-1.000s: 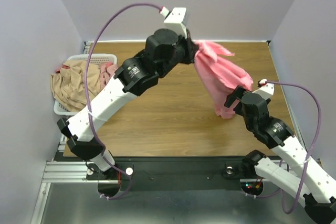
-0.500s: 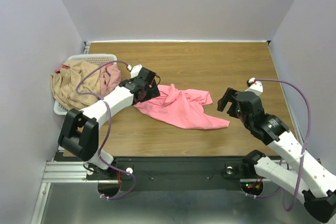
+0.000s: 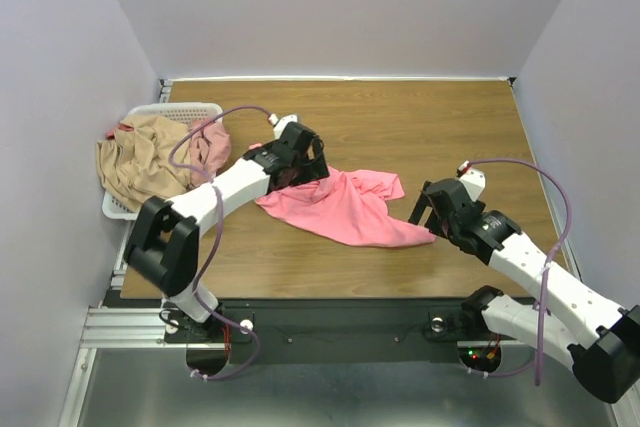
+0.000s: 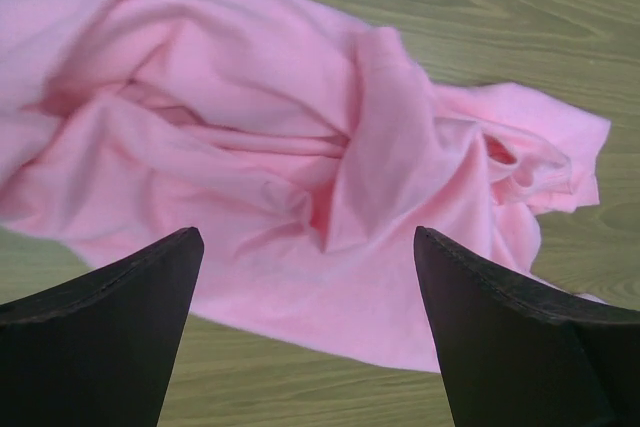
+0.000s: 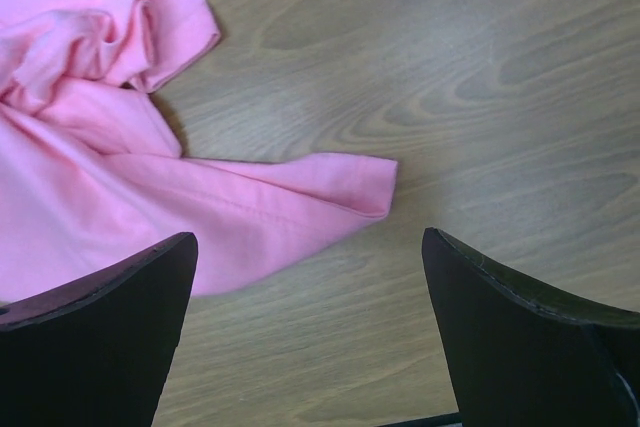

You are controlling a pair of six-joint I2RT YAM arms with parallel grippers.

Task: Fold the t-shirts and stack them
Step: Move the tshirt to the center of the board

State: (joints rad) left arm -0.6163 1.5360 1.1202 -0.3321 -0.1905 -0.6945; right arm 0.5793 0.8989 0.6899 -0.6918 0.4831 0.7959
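Observation:
The raised fold at the shirt's far edge [image 3: 334, 172] [image 4: 383, 50] is narrow and sticks up beside the bare wood, so I will next move my left gripper outward and down onto it.
The salmon-pink t-shirt [image 3: 345, 209] lies crumpled on the wooden table [image 3: 420, 127], and nothing holds it. My left gripper [image 3: 308, 169] hovers open over the shirt's left end; the left wrist view shows bunched folds [image 4: 300, 137] beyond the spread fingers [image 4: 120, 327]. My right gripper [image 3: 422, 211] is open just above the shirt's right corner [image 5: 350, 182], with the corner in view between its fingertips [image 5: 520, 327]. The tan-beige t-shirt [image 3: 138, 162] and the dusty pink t-shirt [image 3: 208, 142] sit heaped in the basket.
A white slatted basket [image 3: 170, 110] stands at the table's left edge, and the tan shirt spills over its side. Grey walls close in the back and both sides. The arm bases are bolted to the black rail [image 3: 340, 317] at the near edge.
The left gripper, which was shut on the pink shirt held high at the back, has opened and come down. The shirt now lies on the table. The right gripper has moved in toward its right corner.

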